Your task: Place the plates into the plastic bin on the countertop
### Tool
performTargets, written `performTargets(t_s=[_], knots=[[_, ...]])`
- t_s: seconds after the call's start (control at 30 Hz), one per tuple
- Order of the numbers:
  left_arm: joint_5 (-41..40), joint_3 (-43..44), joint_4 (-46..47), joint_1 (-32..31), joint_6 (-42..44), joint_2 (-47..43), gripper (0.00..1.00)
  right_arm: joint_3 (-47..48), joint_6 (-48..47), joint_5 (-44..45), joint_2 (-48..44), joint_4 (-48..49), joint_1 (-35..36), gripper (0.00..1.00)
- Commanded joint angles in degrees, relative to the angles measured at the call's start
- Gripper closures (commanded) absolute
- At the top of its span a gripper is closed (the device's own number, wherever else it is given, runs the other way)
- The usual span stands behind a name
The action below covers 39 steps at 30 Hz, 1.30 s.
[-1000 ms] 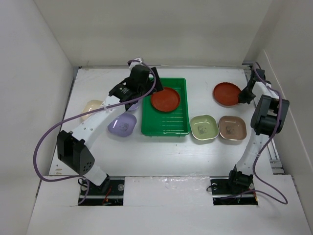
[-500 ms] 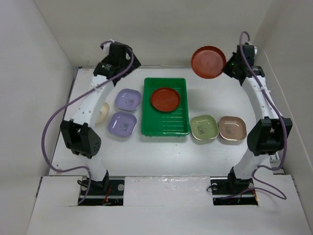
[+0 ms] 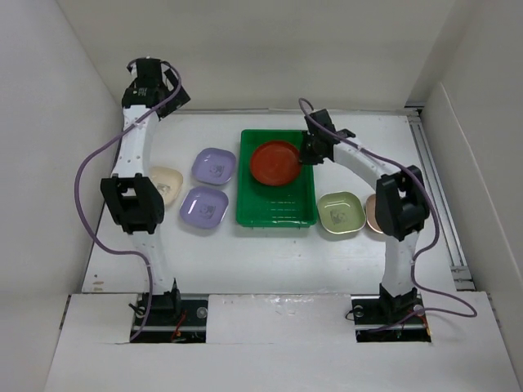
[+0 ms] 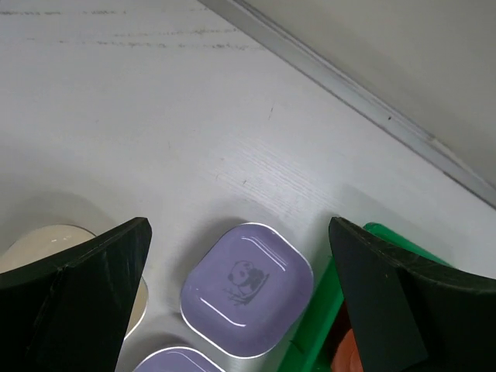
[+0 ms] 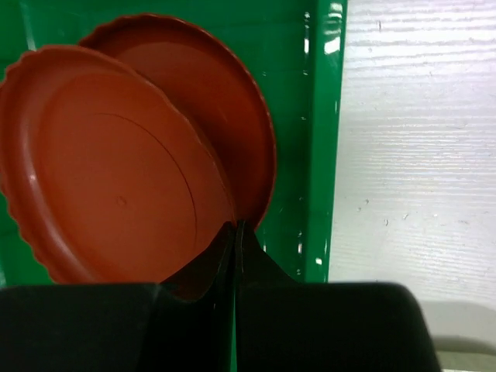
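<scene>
My left gripper will next lower to its right in the top view, onto the rim of the far lavender plate below, clear of the bin.
The green plastic bin [image 3: 276, 208] sits on the white countertop [image 3: 270, 253]. One red-orange plate [image 5: 232, 101] lies in its far end. My right gripper [image 3: 313, 152] [image 5: 236, 226] is shut on the rim of the second red-orange plate [image 5: 108, 170] and holds it tilted just over the first. My left gripper [image 3: 152, 82] [image 4: 239, 226] is open and empty, raised high at the back left, above a lavender plate [image 4: 246, 288] [image 3: 214, 166]. The second lavender plate [image 3: 203, 205], the cream plate [image 3: 166, 184], the light green plate [image 3: 340, 212] and the tan-pink plate [image 3: 373, 214], partly hidden by my right arm, lie on the countertop.
White panels wall the countertop at the back and on both sides [image 3: 73, 147]. A metal strip [image 4: 349, 93] runs along the foot of the back wall. The bin's near half [image 3: 276, 196] holds nothing.
My right arm has swung from high at the back right down to the bin with the red-orange plate. My left arm has moved farther left and up, away from the bin.
</scene>
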Motion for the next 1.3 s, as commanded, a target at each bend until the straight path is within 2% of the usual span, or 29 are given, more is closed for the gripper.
performTargets(t_s=[0.0, 0.17, 0.2, 0.23, 0.27, 0.3, 0.33, 0.4, 0.47, 0.7, 0.87, 0.97, 1.07, 1.13, 1.27], knots=[[0.2, -1.8, 0.5, -1.1, 4.7, 0.5, 0.00, 3.7, -0.8, 0.7, 1.3, 3.0, -0.6, 1.00], [0.2, -9.5, 4.5, -1.1, 4.7, -0.1, 0.00, 4.3, -0.8, 1.8, 2.5, 4.3, -0.6, 1.00], [0.8, -10.1, 4.5, -1.1, 5.3, -0.1, 0.00, 4.3, -0.8, 1.8, 3.0, 4.3, -0.6, 0.93], [1.3, -10.1, 4.5, -1.1, 5.3, 0.6, 0.00, 4.3, -0.8, 1.2, 3.0, 4.3, -0.6, 0.79], [1.3, -10.1, 3.9, -1.1, 5.8, 1.2, 0.00, 4.3, -1.3, 1.2, 3.0, 4.3, -0.6, 0.62], [0.8, -10.1, 3.9, -1.1, 5.8, 1.2, 0.00, 3.7, -1.3, 0.5, 1.9, 4.8, -0.1, 0.52], [0.8, -10.6, 3.3, -1.6, 5.8, 2.0, 0.00, 2.8, -1.3, 0.5, -0.3, 5.7, -0.1, 0.33], [0.2, -11.2, 3.9, -1.6, 6.4, 2.0, 0.02, 0.4, -1.3, 0.0, -3.1, 8.1, 1.2, 0.21], [0.2, -11.2, 3.9, -2.2, 6.9, 2.6, 0.05, -0.2, -2.0, -0.8, -7.1, 8.8, 2.1, 0.02], [0.2, -12.5, 5.2, -3.3, 9.1, 7.3, 0.18, -5.4, -2.0, -0.3, -18.2, 10.0, 6.1, 0.01], [0.8, -13.3, 4.0, -4.1, 9.6, 7.5, 0.21, -10.7, -2.0, -2.6, -22.3, 11.3, 9.2, 0.01], [-2.2, -15.0, 4.0, -6.6, 11.0, 7.0, 0.24, -13.0, -2.0, -2.6, -24.3, 12.4, 10.9, 0.01], [-2.9, -16.6, 3.3, -7.2, 11.6, 7.1, 0.33, -14.9, -2.0, -2.1, -25.8, 12.4, 11.4, 0.01], [-3.4, -16.6, 2.2, -7.2, 10.9, 8.9, 0.46, -15.5, -2.5, -2.1, -26.6, 13.0, 12.0, 0.01], [-3.4, -17.8, 2.2, -7.2, 10.4, 10.2, 0.50, -16.7, -2.5, -2.1, -29.2, 13.0, 12.0, 0.01]])
